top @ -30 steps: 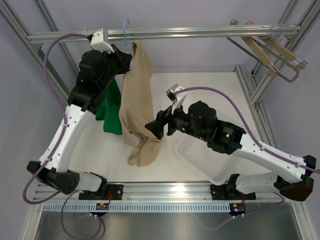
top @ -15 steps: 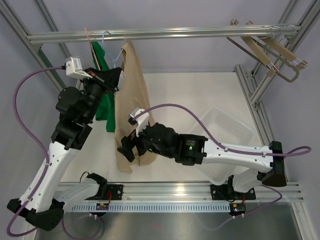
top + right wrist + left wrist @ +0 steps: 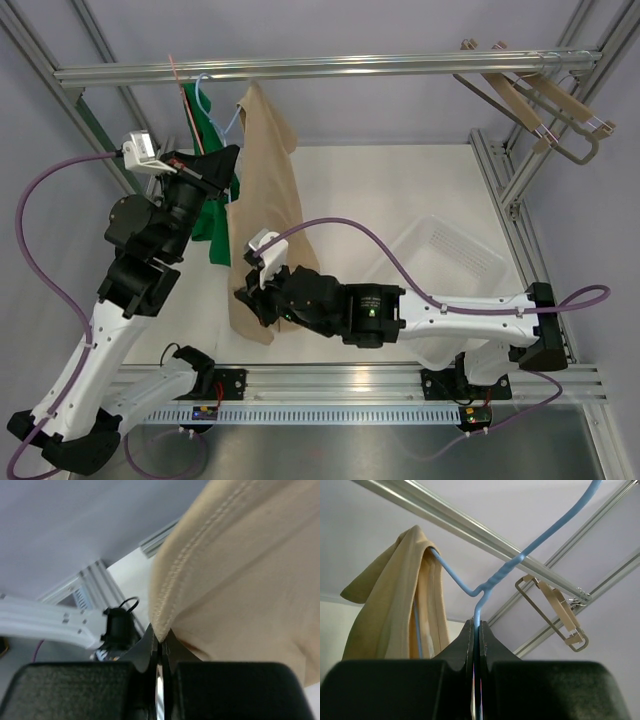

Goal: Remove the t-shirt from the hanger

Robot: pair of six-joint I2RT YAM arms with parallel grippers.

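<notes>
The t-shirt drapes over the hanger's wire, so its stitched edge should be pulled next, up over the table (image 3: 347, 224) beside the basket, then my right gripper will open with the t-shirt still partly on the hanger.
A tan t-shirt (image 3: 262, 200) hangs in long folds from a light blue wire hanger (image 3: 226, 118) below the top rail (image 3: 400, 64). My left gripper (image 3: 230, 160) is shut on the hanger's wire just under the hook; in the left wrist view the hanger (image 3: 520, 560) runs up out of the closed left gripper (image 3: 477, 629), with the t-shirt (image 3: 395, 610) draped over its left arm. My right gripper (image 3: 250, 295) is shut on the shirt's lower hem; the right wrist view shows the stitched hem of the t-shirt (image 3: 240, 570) pinched in the right gripper (image 3: 160, 639).
A green garment (image 3: 213, 232) hangs behind the tan shirt on the left. A clear plastic basket (image 3: 470, 255) stands on the table to the right. Wooden hangers (image 3: 540, 100) hang at the rail's right end. Frame posts (image 3: 500, 170) border the table.
The left arm has swung left and down with the hanger and shirt. The right gripper moved left to the shirt's lower hem and closed on it.
</notes>
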